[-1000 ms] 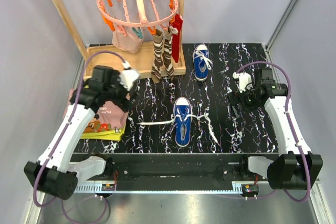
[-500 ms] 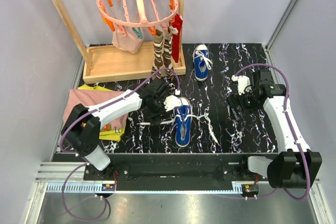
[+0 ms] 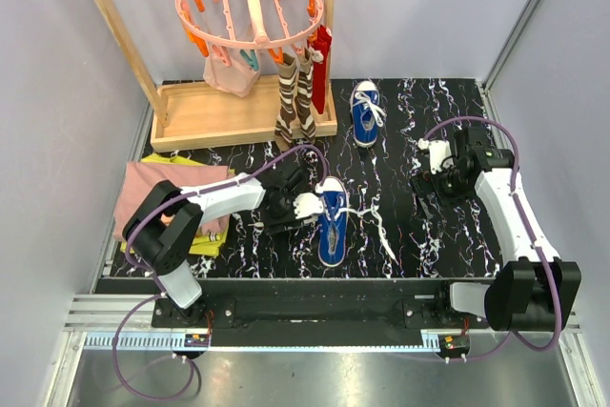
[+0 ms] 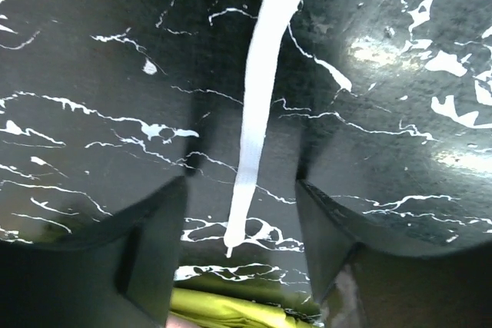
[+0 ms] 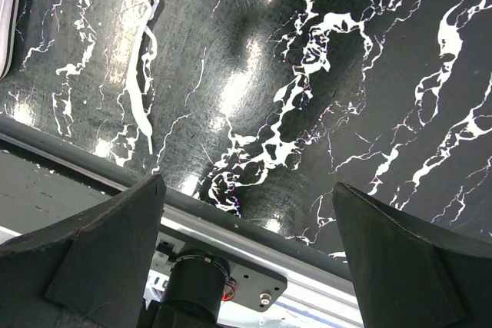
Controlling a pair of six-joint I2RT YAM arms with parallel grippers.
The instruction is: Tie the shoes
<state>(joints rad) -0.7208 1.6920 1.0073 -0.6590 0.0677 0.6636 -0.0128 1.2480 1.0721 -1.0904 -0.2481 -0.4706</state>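
Note:
My right gripper should next go down toward the near shoe and onto the middle of the shoe's bent lace, which is below the gripper and to its left in the top view.
Two blue shoes with white toe caps stand on the black marbled table: the near shoe point(image 3: 331, 226) at centre, the far shoe point(image 3: 365, 111) behind it. Both have loose laces. The near shoe's left lace point(image 4: 254, 113) lies flat on the table and runs between the fingers of my left gripper point(image 4: 240, 186), which is low over the table just left of that shoe point(image 3: 274, 219). Its jaws stand apart on either side of the lace end without touching it. My right gripper point(image 5: 247, 182) hovers wide open and empty at the right point(image 3: 424, 199), with the shoe's right lace point(image 5: 142, 74) off to its side.
A wooden rack base point(image 3: 214, 113) with a pink peg hanger point(image 3: 250, 7) and hanging socks point(image 3: 295, 97) stands at the back left. Folded pink and yellow clothes point(image 3: 167, 193) lie at the left edge. The table's front rail point(image 5: 231, 217) runs well in front of the right gripper.
My left arm swung from over the folded clothes to the near shoe and came down over its left lace end, its jaws narrowing. The right arm has barely moved.

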